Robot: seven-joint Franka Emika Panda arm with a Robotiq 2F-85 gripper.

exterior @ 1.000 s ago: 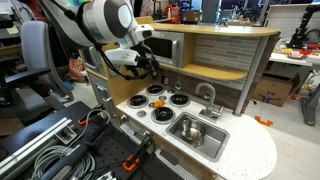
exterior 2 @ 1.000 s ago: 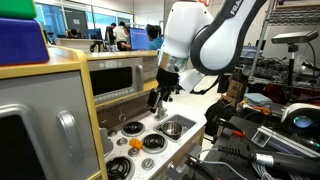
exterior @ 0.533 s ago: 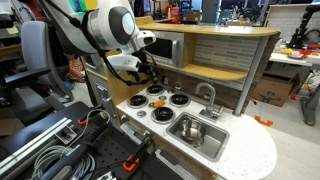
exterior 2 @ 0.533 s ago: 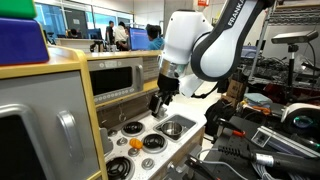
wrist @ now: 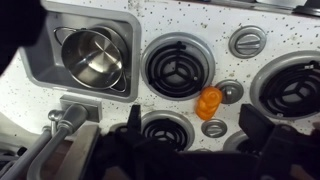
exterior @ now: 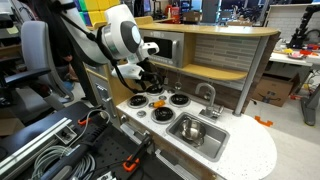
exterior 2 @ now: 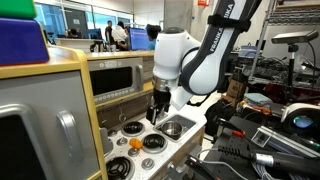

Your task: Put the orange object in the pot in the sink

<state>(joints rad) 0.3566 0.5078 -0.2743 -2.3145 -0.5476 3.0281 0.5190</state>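
The orange object is on the stovetop. My gripper should move down between the burners until its open fingers are on both sides of the orange object (exterior: 159,101) (wrist: 208,102), then close.
The small orange object (wrist: 209,101) lies on the white speckled stovetop between the black burners, and it also shows in both exterior views (exterior: 157,102) (exterior 2: 137,144). The steel pot (wrist: 92,57) sits in the sink (wrist: 48,78); the sink also shows in both exterior views (exterior: 198,131) (exterior 2: 172,127). My gripper (wrist: 195,135) is open and empty. It hangs above the stovetop with the orange object just beyond and between its fingertips. It also appears in both exterior views (exterior: 150,83) (exterior 2: 155,112).
A grey faucet (wrist: 65,120) (exterior: 207,97) stands beside the sink. Several black burners (wrist: 178,68) and round knobs (wrist: 248,41) cover the stovetop. A toy microwave and wooden shelf (exterior: 210,50) rise behind the counter. Cables and equipment surround the toy kitchen.
My arm has swung over and lowered the gripper toward the stovetop. The orange object and the pot have not moved.
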